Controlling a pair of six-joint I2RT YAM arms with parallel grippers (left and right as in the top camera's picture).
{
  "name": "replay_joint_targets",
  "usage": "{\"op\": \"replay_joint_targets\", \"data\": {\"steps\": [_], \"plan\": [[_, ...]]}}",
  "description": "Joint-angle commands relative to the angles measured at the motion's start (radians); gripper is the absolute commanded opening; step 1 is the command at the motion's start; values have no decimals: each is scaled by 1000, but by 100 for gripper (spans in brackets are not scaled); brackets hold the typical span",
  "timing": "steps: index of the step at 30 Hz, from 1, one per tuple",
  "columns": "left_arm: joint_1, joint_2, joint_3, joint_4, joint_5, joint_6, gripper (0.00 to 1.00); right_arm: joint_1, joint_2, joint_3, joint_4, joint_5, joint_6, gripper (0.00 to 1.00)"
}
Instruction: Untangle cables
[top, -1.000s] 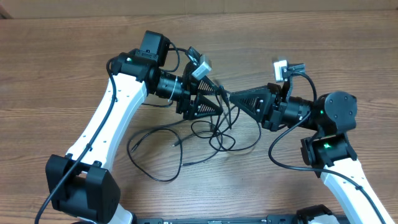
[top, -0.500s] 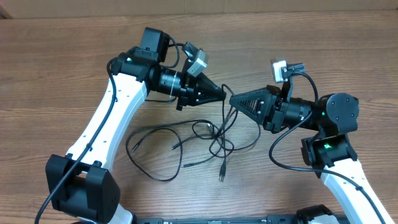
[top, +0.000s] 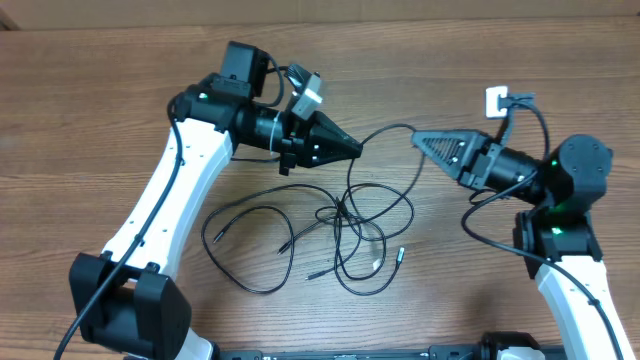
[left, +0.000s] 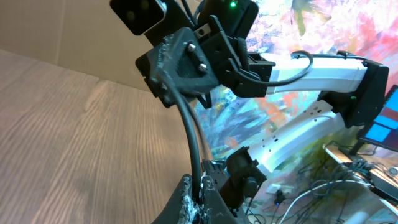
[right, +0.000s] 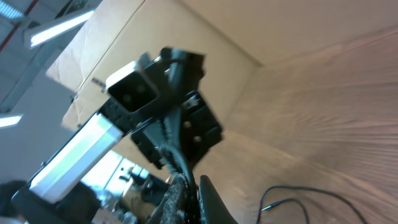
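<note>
The piece of cable hangs in a slack arc between the fingers of both grippers, so my right gripper will move toward the right in the overhead view and let go of the piece's other side.
The cables (top: 345, 232) are thin black cords lying in loose overlapping loops on the wooden table, with small plug tips (top: 400, 254) at their ends. One strand (top: 385, 130) arcs in the air between my two grippers. My left gripper (top: 356, 150) is shut on that strand (left: 193, 137), which shows pinched between its jaws in the left wrist view. My right gripper (top: 417, 138) is shut on the same strand's other side (right: 178, 167). The two tips stand a short way apart, above the loops. Another cord (right: 311, 190) lies on the table below.
A wider single loop (top: 235, 235) lies to the left, under the left arm (top: 170, 200). The right arm (top: 570, 280) rises from the front right. A cardboard wall (top: 400, 10) runs along the table's far edge.
My left gripper has closed on a strand. The right gripper has pulled away to the right, and the cords have spread into wider loops on the table.
</note>
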Motion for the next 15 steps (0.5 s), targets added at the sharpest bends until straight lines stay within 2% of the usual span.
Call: {"op": "replay_joint_targets", "data": {"steps": [1, 2, 3, 4, 6, 7, 10, 15], "plan": [[42, -53, 5, 1, 6, -19, 4, -62, -12, 23, -3, 2, -15, 4], [55, -58, 6, 1, -12, -29, 4, -78, -12, 23, -10, 3, -15, 4], [66, -62, 6, 1, -33, -43, 11, -93, -12, 23, -20, 2, -15, 4], [80, -67, 7, 1, -67, -73, 32, -109, -12, 23, -39, 3, -16, 4], [103, -74, 9, 1, -138, -139, 57, -137, -12, 23, -78, 8, -17, 4], [116, -80, 9, 1, -190, -184, 65, -153, -12, 23, -109, 19, -19, 4], [145, -108, 9, -1, -404, -336, 71, -206, -12, 23, -202, 53, -19, 4], [148, -188, 9, 0, -646, -433, 77, -257, -12, 23, -231, 56, -20, 4]]}}
